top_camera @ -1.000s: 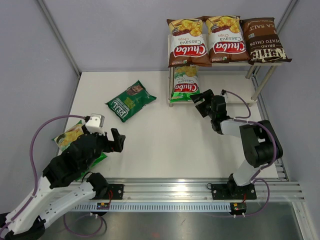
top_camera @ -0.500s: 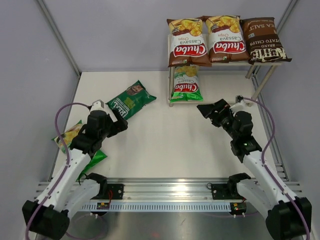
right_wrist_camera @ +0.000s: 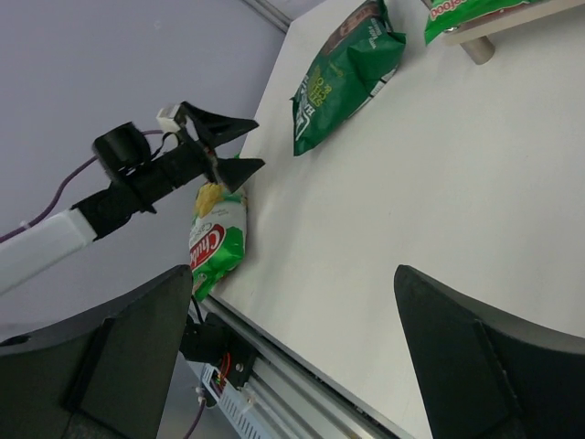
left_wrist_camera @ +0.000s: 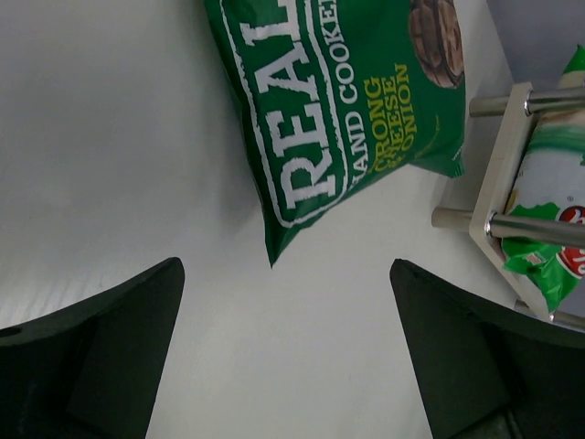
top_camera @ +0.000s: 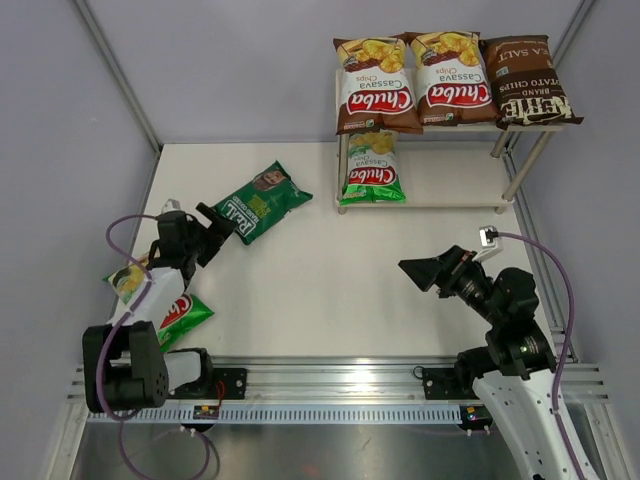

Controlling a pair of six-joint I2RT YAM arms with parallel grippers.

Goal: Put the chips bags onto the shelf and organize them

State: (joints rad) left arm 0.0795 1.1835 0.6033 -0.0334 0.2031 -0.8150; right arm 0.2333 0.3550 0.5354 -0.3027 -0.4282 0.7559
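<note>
Next, my left gripper lowers and moves outward onto the near end seam of the REAL bag [left_wrist_camera: 280,222], whose corner points between my open fingers.
The dark-green REAL bag [top_camera: 262,202] lies flat on the table left of the shelf [top_camera: 450,186]; it also shows in the left wrist view [left_wrist_camera: 338,110]. My left gripper [top_camera: 212,232] is open and empty, just short of the bag's near-left corner. A light-green Chuba bag [top_camera: 180,316] lies at the table's left edge, partly under the left arm. The shelf's top tier holds two brown Chuba bags [top_camera: 377,88] and the Kettle bag [top_camera: 528,82]. The lower tier holds a light-green Chuba bag [top_camera: 373,168]. My right gripper [top_camera: 420,272] is open and empty, above the table's near right.
The shelf's metal legs [left_wrist_camera: 521,227] stand just right of the REAL bag. A metal rail [top_camera: 340,376] runs along the near table edge. Grey walls close the left, back and right sides. Cables loop from both wrists.
My right arm has drawn back from the shelf's lower tier toward the near edge. My left gripper has moved away from the near edge, up to the REAL bag's near-left corner.
</note>
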